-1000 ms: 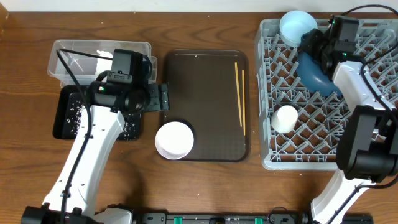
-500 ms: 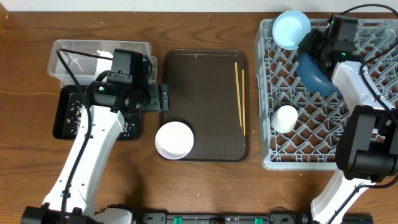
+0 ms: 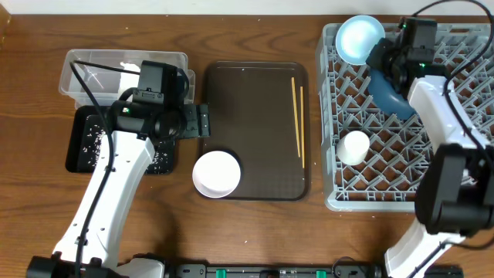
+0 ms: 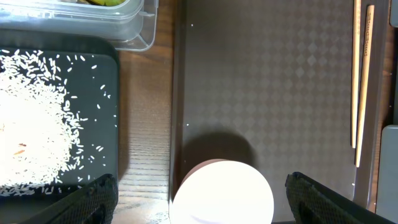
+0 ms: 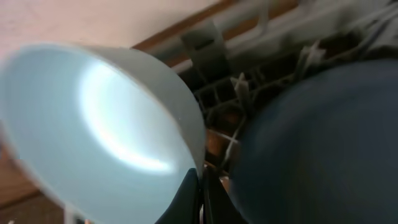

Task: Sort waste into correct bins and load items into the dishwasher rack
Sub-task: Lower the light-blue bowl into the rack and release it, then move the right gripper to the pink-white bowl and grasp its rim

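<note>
My right gripper turns and swings the bowl toward the brown serving tray (image 3: pixel 255 116) next, back along the rack's tray-side edge (image 3: pixel 343 68), since the dark-blue dish leans alongside.
My right gripper (image 3: pixel 380 52) (image 5: pixel 200 186) is shut on the rim of the light-blue bowl (image 3: pixel 359 37) (image 5: pixel 106 124), which is tilted on its side at the far left corner of the grey dishwasher rack (image 3: pixel 401 174). The dark-blue dish (image 3: pixel 390 94) (image 5: pixel 323 143) leans just beside it, and the white cup (image 3: pixel 354 147) lies further forward in the rack. My left gripper (image 3: pixel 202 122) (image 4: pixel 199 202) hangs open over the left edge of the brown serving tray (image 3: pixel 255 116). The white bowl (image 3: pixel 216 174) (image 4: pixel 222 193) lies below, between its fingers. Chopsticks (image 3: pixel 297 120) (image 4: pixel 359 74) lie on the tray's right side.
The clear tub (image 3: pixel 100 66) (image 4: pixel 81 25) stands at the far left with a bit of snack wrapper (image 4: pixel 102 2) showing in it. In front of it sits the black tray (image 3: pixel 85 147) strewn with rice scraps (image 4: pixel 31 124).
My right gripper has closed on the light-blue bowl's rim and tipped the bowl up and slightly left. The left arm has not moved.
</note>
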Controlling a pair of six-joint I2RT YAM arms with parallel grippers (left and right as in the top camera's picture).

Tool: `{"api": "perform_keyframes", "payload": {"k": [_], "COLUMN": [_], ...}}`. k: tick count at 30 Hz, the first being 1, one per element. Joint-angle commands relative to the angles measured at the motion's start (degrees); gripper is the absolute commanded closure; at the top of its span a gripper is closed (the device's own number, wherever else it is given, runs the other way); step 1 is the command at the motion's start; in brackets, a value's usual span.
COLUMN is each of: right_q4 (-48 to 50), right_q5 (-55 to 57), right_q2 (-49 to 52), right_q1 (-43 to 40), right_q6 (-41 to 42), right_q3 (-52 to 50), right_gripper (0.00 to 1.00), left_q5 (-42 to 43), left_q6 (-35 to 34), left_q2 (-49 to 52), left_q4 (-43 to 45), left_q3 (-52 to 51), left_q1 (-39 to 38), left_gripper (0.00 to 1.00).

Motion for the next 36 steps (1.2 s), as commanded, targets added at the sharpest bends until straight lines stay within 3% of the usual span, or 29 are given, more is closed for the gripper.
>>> {"api": "perform_keyframes", "payload": {"k": [1, 10, 16, 27, 36], "right_q4": [-1.55, -2.93, 4.87, 20.24, 25.09], "right_q5": [12.72, 38.14, 58.69, 71.95, 77.72], "right_q2": [-5.77, -7.30, -6.14, 4.92, 11.76], "right_q1": [3.15, 11.23, 18.14, 22.12, 22.53], "right_q6": [-4.85, -10.01, -22.14, -40.94, -45.35], "right_q3": [1.20, 1.20, 1.20, 1.20, 1.20], "right_gripper": [0.99, 0.99, 0.99, 0.99, 0.99], "left_q5": [-0.76, -0.76, -0.76, -0.76, -0.76], "left_q6": [0.33, 0.33, 0.33, 0.33, 0.33], "left_q2": [-0.61, -0.61, -0.61, -0.61, -0.61], "left_q4": [-0.13, -0.13, -0.13, -0.13, -0.13], "left_q3": [0.96, 0.96, 0.96, 0.96, 0.96], "left_q1": [0.20, 0.20, 0.20, 0.20, 0.20], "left_gripper": [0.11, 0.11, 0.11, 0.11, 0.11]}}
